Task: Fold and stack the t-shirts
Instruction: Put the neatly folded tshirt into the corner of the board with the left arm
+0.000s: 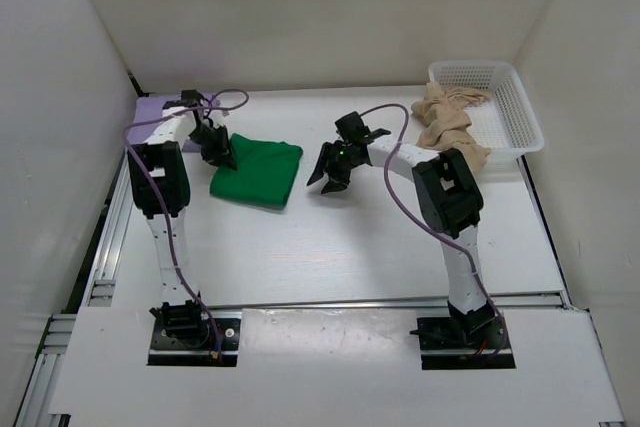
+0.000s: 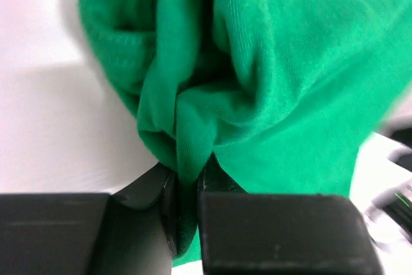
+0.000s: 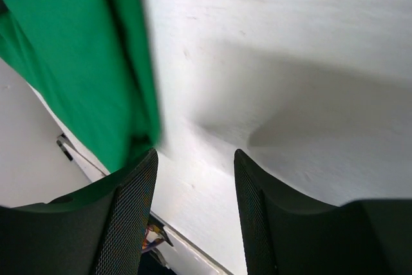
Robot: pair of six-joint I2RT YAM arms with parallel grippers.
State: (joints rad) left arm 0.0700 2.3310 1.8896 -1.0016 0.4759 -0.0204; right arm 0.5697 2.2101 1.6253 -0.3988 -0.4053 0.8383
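Note:
My left gripper holds the fold of the green t-shirt and should next lift outward and to the left in the top view, then release the fold over the lavender t-shirt (image 1: 160,107), which lies flat for stacking.
The bright green t-shirt (image 1: 257,174) lies folded on the table left of centre. My left gripper (image 1: 217,150) is shut on a bunched fold of the green t-shirt (image 2: 257,88) at its left edge, cloth pinched between the two black fingers (image 2: 270,230). My right gripper (image 1: 329,173) hovers open just right of the green shirt with nothing between its jaws; the green cloth (image 3: 77,62) shows to its left. The beige t-shirt (image 1: 447,120) hangs crumpled over the rim of the basket. A lavender t-shirt (image 1: 160,107) lies at the far left, partly hidden behind the left arm.
A white mesh basket (image 1: 510,107) stands at the back right corner. White walls enclose the table on the left, back and right. The arm bases (image 1: 190,327) sit at the near edge.

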